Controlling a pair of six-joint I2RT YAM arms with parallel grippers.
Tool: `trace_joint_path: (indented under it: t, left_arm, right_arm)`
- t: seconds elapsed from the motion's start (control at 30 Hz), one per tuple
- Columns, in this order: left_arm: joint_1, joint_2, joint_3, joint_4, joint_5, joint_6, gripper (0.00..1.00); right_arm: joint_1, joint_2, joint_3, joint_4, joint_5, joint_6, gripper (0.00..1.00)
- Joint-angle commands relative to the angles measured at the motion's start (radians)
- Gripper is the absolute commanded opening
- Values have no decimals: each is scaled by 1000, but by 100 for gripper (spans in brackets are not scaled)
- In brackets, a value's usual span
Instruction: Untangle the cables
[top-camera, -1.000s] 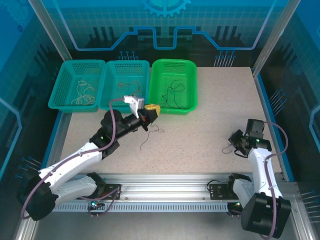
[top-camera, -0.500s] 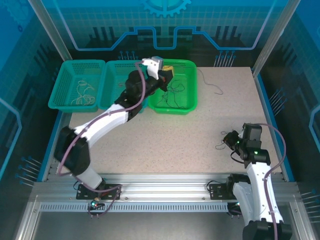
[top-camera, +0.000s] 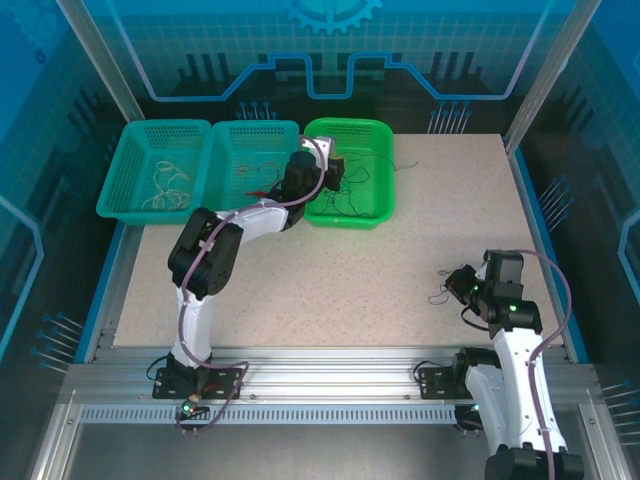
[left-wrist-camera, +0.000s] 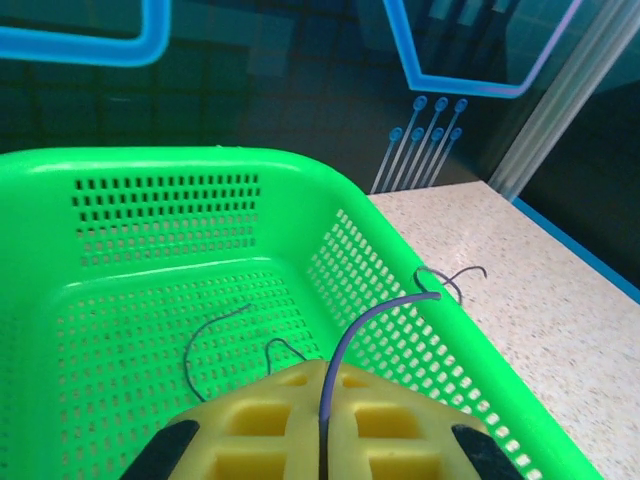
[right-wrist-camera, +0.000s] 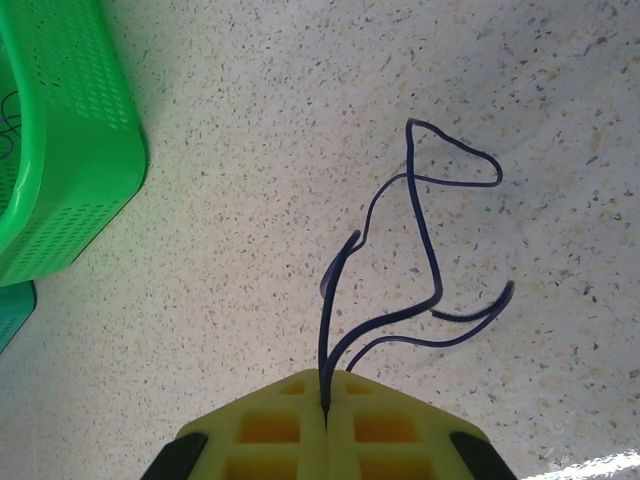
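Observation:
The tail of the thin purple cable is beyond the green basket's side, so I will next move my left gripper away from that side and let the cable go inside.
My left gripper (top-camera: 334, 170) hangs over the bright green basket (top-camera: 386, 175), its yellow pads (left-wrist-camera: 260, 420) shut on a thin purple cable (left-wrist-camera: 372, 318). That cable arcs up and right over the basket's right wall (left-wrist-camera: 400, 290), and its tail end (top-camera: 403, 162) lies on the table just outside. More dark cables (top-camera: 352, 196) lie loose on the basket floor. My right gripper (top-camera: 461, 285) is low over the table at the right, shut on a dark purple cable (right-wrist-camera: 428, 255). This cable loops in squiggles on the speckled tabletop in front of the pads (right-wrist-camera: 270, 425).
Two teal baskets stand left of the green one: the far-left basket (top-camera: 118, 195) holds cream wires (top-camera: 168, 184), the middle basket (top-camera: 226, 134) a red wire (top-camera: 262, 187). The green basket's corner (right-wrist-camera: 60, 150) is left of my right gripper. The table edge (top-camera: 545, 260) runs close on the right.
My left arm has swung from the table in front of the baskets to over the green basket, carrying its purple cable. My right gripper shifted slightly with its cable.

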Motion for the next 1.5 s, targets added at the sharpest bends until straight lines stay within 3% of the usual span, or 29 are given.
trace_joint_path:
  t: [0.0,0.07,0.33,0.57,0.7,0.77,0.9,0.97,1.1,1.3,1.47]
  left_arm:
    - [21,-69,-30,-21,-148,29,0]
    - [43,-114,-57,-47,-209,19,0]
    - [79,-233,-173,23,-155,36,0]
    - [77,-128,-91,4,53,-16,0]
    - [70,-69,-20,-50,57,-26,1]
    - [68,-50,1,-54,66,-22,13]
    - [68,-91,-24,-35,68,-8,51]
    - [68,-155,-73,-5,70,-13,60]
    - [68,-344,-192,4,130,-55,64]
    - [41,-618,-402,-33,391,-169,67]
    - [-37,-769,-581,-35,548,-23,70]
  right_arm:
    - [15,5,32,-21,-18,-4,0]
    - [14,9,32,-21,-18,-5,0]
    - [18,21,27,-2,-18,7,0]
    - [23,36,32,4,-18,7,0]
    - [22,32,39,-10,-12,2,0]
    - [22,28,39,-10,-11,2,0]
    - [26,30,50,-2,-31,-6,0]
    - [40,37,59,6,-47,-22,0]
    - [113,67,86,57,-95,-81,0]
    - [280,165,148,183,-216,-188,0]
    - [408,279,242,217,-331,-295,0]
